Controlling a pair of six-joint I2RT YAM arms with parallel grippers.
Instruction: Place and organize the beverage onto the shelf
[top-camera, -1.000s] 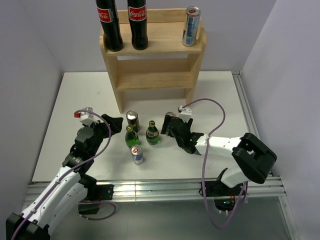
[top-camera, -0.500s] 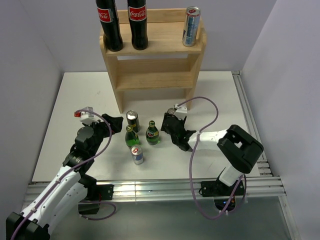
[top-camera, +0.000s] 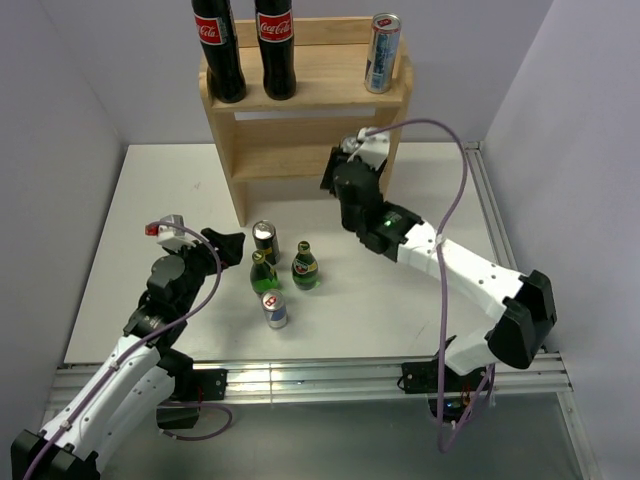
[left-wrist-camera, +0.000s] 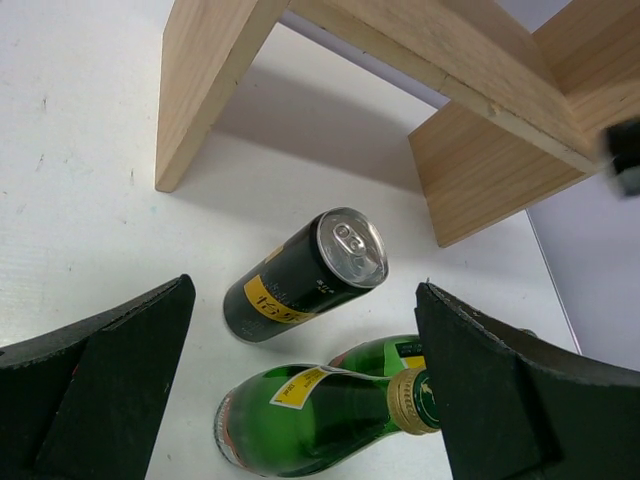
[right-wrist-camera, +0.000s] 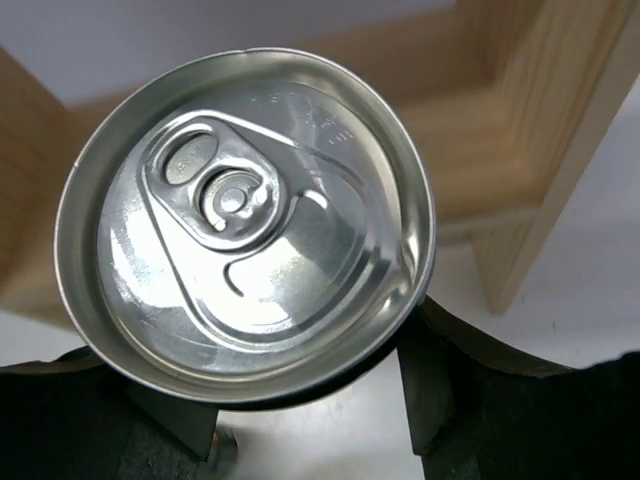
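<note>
My right gripper will next move the silver-topped can outward and to the right in the top view, onto the end of the shelf's empty lower level below the silver-blue can (top-camera: 382, 53).
My right gripper (top-camera: 345, 172) is raised in front of the shelf (top-camera: 300, 130), level with its lower tier, and is shut on a silver-topped can (right-wrist-camera: 245, 220). In the top view the gripper hides most of that can. The right wrist view shows the shelf's wooden frame (right-wrist-camera: 560, 130) just behind the can. My left gripper (top-camera: 234, 245) stands open above the table beside a black can with a yellow label (left-wrist-camera: 300, 280). Two green bottles (top-camera: 263, 272) (top-camera: 306, 266) stand near it. On the shelf's top tier are two cola bottles (top-camera: 218, 50) (top-camera: 276, 48) and a silver-blue can (top-camera: 382, 53).
A small silver can (top-camera: 275, 310) stands in front of the green bottles. The white table (top-camera: 130, 220) is walled on the left, back and right. A metal rail (top-camera: 330, 375) runs along its near edge.
My right gripper closed on a can standing right of the green bottles, then lifted it up and back to the shelf's front. The left arm stayed put.
</note>
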